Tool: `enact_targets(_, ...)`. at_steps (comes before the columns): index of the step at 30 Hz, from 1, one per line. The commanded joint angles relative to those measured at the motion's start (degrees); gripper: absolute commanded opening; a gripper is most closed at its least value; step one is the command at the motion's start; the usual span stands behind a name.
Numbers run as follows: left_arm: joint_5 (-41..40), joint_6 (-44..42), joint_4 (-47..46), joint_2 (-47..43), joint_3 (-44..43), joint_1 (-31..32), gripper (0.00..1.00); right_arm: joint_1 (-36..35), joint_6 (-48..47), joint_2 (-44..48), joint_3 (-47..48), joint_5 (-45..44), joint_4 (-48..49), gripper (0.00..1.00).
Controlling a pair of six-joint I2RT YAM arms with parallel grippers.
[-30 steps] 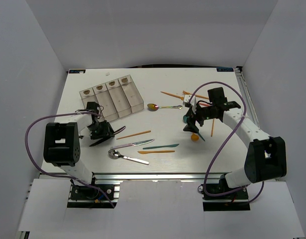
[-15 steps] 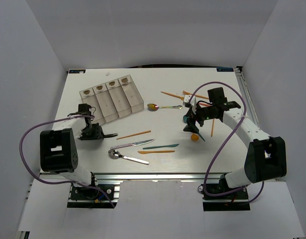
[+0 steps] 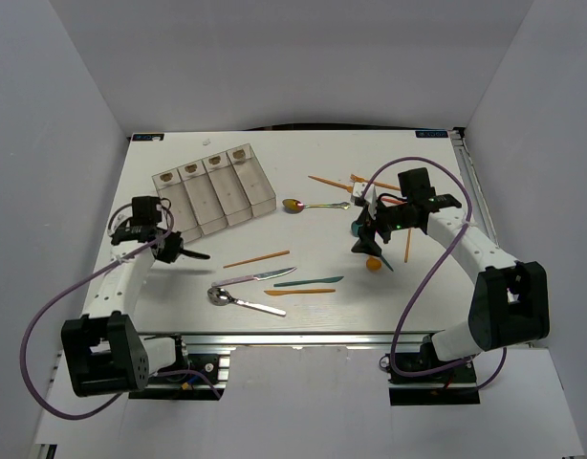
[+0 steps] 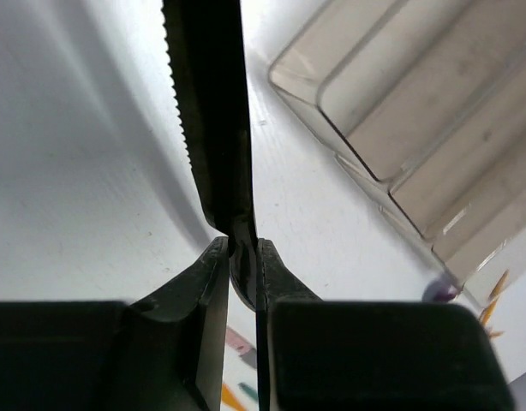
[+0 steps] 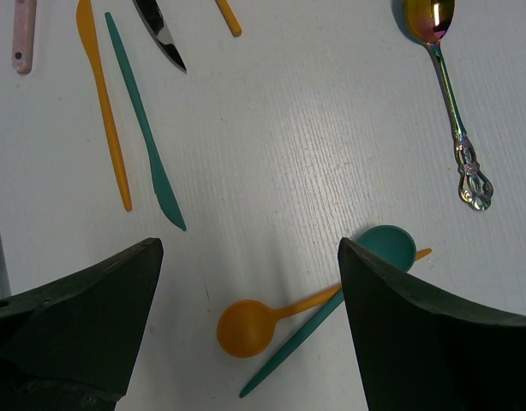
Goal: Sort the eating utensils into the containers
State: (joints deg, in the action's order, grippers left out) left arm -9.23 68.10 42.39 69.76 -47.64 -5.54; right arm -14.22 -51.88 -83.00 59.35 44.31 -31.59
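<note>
The left gripper moves outward over the end bin nearest it next, turning to release the black serrated knife (image 3: 194, 254) lengthwise, since the knife's blade points across the bins.
The containers (image 3: 217, 191), four clear bins joined in a row, stand at the back left; their near ends also show in the left wrist view (image 4: 434, 128). My left gripper (image 3: 169, 250) (image 4: 237, 250) is shut on a black serrated knife (image 3: 194, 254) (image 4: 207, 111), held just in front of and left of the bins. My right gripper (image 3: 368, 243) (image 5: 248, 257) is open and empty above an orange spoon (image 5: 246, 328) and a teal spoon (image 5: 387, 248) that cross each other on the table.
On the table lie an iridescent spoon (image 3: 308, 205) (image 5: 451, 103), a teal knife (image 3: 308, 282) (image 5: 143, 128), an orange knife (image 3: 300, 292) (image 5: 104, 111), a pink-handled metal knife (image 3: 255, 278), a metal spoon (image 3: 241, 301), and orange sticks (image 3: 257, 258) (image 3: 332, 182).
My left arm has swung out to the left, carrying the black knife left, away from the middle of the table. The right arm has not moved.
</note>
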Motion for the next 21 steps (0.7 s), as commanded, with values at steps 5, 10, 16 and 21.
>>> enact_targets(5, 8.4, -31.1, -10.6, -3.9, -5.3, -0.3, 0.00, 0.3, -0.4, -0.5, 2.2, 1.4, -0.9, 0.89)
enact_targets(10, 13.6, -46.2, -11.7, 6.8, -17.0, -0.3, 0.00, 0.4, -0.3, -0.5, 2.3, 1.9, -0.9, 0.89)
enact_targets(16, 10.0, -54.6, -10.9, 19.1, -27.4, -0.3, 0.00, 0.4, -0.9, 0.6, 2.3, 1.3, -1.7, 0.89)
enact_targets(21, 5.6, -59.9, -10.8, 23.8, -32.1, -0.3, 0.00, 0.3, -1.2, 1.1, 1.6, 0.9, -2.3, 0.89)
